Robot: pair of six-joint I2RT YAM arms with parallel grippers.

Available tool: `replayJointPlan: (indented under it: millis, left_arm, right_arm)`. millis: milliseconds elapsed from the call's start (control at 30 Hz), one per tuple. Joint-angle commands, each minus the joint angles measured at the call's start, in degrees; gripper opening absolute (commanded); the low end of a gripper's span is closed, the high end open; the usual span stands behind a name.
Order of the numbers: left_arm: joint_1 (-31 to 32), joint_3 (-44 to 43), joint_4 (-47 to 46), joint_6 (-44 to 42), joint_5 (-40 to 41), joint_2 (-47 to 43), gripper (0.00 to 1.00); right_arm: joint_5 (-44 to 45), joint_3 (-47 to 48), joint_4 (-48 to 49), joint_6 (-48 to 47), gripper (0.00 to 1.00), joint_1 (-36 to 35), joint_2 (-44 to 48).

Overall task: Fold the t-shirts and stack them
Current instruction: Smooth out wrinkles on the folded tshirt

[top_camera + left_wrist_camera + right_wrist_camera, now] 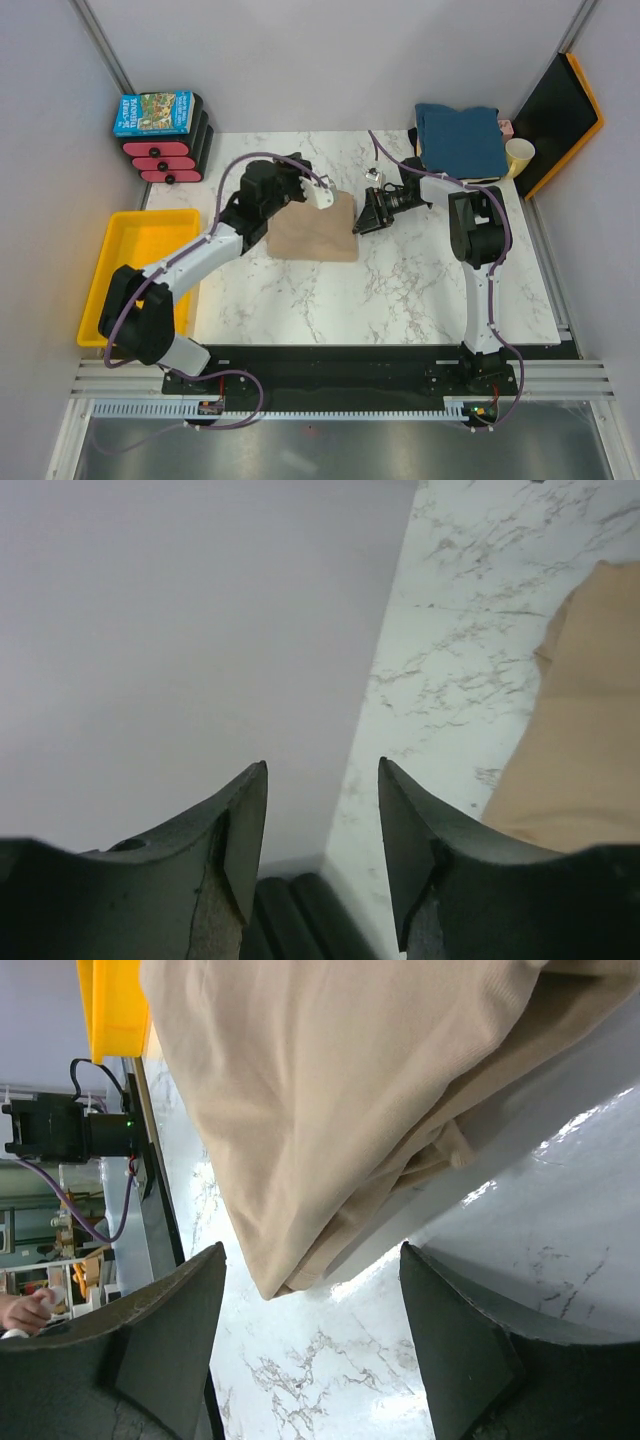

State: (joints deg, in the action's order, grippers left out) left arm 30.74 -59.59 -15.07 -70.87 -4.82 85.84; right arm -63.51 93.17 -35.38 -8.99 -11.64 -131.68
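Note:
The folded side of the shirt is to the left of my right gripper in the top view. My right gripper needs to bring its open fingers over from the bare marble to pinch it.
A tan-beige t-shirt (315, 232) lies folded in a rectangle on the marble table (400, 290). My left gripper (320, 195) is open and empty above the shirt's far left corner. In the left wrist view the gripper (322, 780) faces the back wall, with the shirt's edge (585, 750) to its right. My right gripper (363, 222) is open and empty just off the shirt's right edge. In the right wrist view the gripper (312, 1260) hovers over bare marble, with the shirt's folded corner (330, 1100) just beyond the fingertips. A folded teal-blue t-shirt (460, 138) sits at the back right.
A pale yellow cup (520, 155) stands next to the teal shirt. A black and orange board (562, 115) leans at the right wall. A yellow bin (140, 265) sits off the table's left edge. A blue picture box (153, 112) tops black-red drawers (165, 155) at back left.

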Motion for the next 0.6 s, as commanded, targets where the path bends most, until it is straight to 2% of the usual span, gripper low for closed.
replayJointPlan:
  millis: [0, 167, 367, 567]
  left_arm:
    - [-5.33, -0.18, 14.72, 21.63, -12.39, 0.55, 0.54]
    - [-11.13, 2.28, 17.53, 30.61, -27.66, 1.78, 0.52]
    - [-12.63, 5.54, 18.06, 28.51, -32.35, 3.97, 0.44]
    - [-12.55, 5.45, 19.73, 24.29, -31.40, 5.74, 0.43]
  right_arm:
    - [5.49, 0.79, 0.31, -0.85, 0.79, -0.40, -0.60]
    - [6.11, 0.79, 1.36, 1.16, 0.79, -0.31, -0.42]
    - [6.20, 1.23, 5.32, 5.48, 0.79, -0.31, -0.95]
    - [6.81, 1.58, 9.17, 10.47, 0.79, -0.31, -1.91]
